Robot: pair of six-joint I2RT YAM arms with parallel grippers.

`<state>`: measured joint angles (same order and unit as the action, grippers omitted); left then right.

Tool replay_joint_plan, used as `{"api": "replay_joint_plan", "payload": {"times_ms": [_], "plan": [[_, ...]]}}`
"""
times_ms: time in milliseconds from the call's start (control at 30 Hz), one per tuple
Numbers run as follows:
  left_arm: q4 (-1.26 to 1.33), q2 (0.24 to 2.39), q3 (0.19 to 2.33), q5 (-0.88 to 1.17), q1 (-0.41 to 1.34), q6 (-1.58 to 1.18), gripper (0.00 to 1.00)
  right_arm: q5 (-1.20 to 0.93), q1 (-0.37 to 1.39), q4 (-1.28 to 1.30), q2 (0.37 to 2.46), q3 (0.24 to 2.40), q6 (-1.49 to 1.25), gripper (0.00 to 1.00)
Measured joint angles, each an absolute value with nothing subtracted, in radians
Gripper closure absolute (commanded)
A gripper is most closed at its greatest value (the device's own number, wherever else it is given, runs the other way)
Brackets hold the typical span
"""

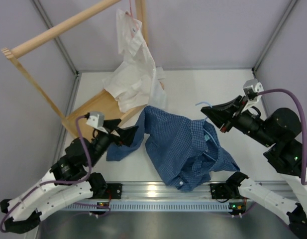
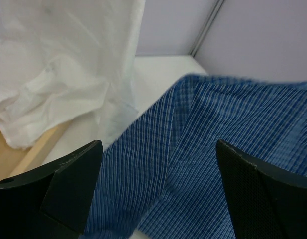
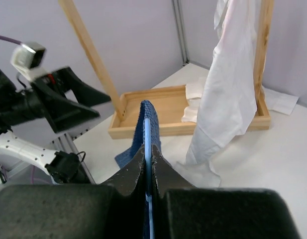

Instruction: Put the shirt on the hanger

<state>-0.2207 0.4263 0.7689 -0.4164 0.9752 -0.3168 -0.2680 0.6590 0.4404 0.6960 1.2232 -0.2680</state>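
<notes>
I will next move my left gripper to the right in the top view, onto the shirt's raised fold by the sleeve (image 1: 147,118) (image 2: 177,103), because the fold stands up facing the spread fingers.
The dark blue checked shirt (image 1: 180,149) lies crumpled at mid-table, one sleeve trailing left. My right gripper (image 1: 209,112) hovers at its right upper edge, shut on the light-blue wire hanger (image 1: 199,104), whose hook pokes out beside the fingers. In the right wrist view the wire (image 3: 148,132) runs straight out from between the closed fingers of the right gripper (image 3: 148,149), with shirt cloth (image 3: 154,122) behind it. My left gripper (image 1: 127,135) stands open over the sleeve. The left wrist view shows that gripper (image 2: 158,147) spread wide above checked fabric (image 2: 203,149), holding nothing.
A wooden rack with a tray base (image 1: 88,113) stands at the back left. A white shirt (image 1: 134,69) hangs from it on a pinkish hanger and spills onto the table, close to the blue shirt (image 2: 58,74). A metal rail (image 1: 158,191) runs along the near edge.
</notes>
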Motion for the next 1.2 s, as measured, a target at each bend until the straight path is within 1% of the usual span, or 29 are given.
{"api": "replay_joint_plan", "payload": {"times_ms": [200,367,500,533,567,600,633,767,833,933,1067,1200], "plan": [[-0.273,0.546,0.692,-0.395,0.975,-0.375,0.02,-0.265,0.659,0.479,0.726,1.285,-0.262,1.00],[-0.219,0.610,0.639,-0.374,0.975,-0.396,0.02,-0.286,0.659,0.499,0.745,1.311,-0.262,1.00],[-0.142,0.701,0.633,-0.382,0.975,-0.399,0.03,-0.316,0.659,0.504,0.747,1.311,-0.262,1.00],[-0.124,0.734,0.634,-0.395,0.975,-0.402,0.17,-0.322,0.659,0.504,0.747,1.311,-0.262,1.00],[-0.107,0.765,0.634,-0.414,0.975,-0.410,0.37,-0.327,0.659,0.504,0.746,1.311,-0.262,1.00],[-0.098,0.797,0.634,-0.435,0.975,-0.421,0.61,-0.335,0.659,0.504,0.746,1.312,-0.262,1.00],[-0.096,0.827,0.635,-0.470,0.975,-0.435,0.99,-0.342,0.659,0.505,0.746,1.312,-0.262,1.00],[-0.133,0.914,0.663,-0.668,0.957,-0.495,1.00,-0.331,0.659,0.529,0.726,1.312,-0.244,1.00],[-0.156,0.918,0.672,-0.778,0.939,-0.538,1.00,-0.291,0.659,0.556,0.703,1.311,-0.220,1.00],[-0.197,0.882,0.680,-0.888,0.894,-0.596,1.00,-0.224,0.659,0.590,0.653,1.298,-0.181,1.00],[-0.261,0.829,0.705,-0.903,0.745,-0.651,1.00,-0.142,0.659,0.628,0.570,1.277,-0.141,1.00],[-0.287,0.823,0.719,-0.789,0.585,-0.678,1.00,-0.091,0.659,0.649,0.543,1.277,-0.117,1.00]]}}
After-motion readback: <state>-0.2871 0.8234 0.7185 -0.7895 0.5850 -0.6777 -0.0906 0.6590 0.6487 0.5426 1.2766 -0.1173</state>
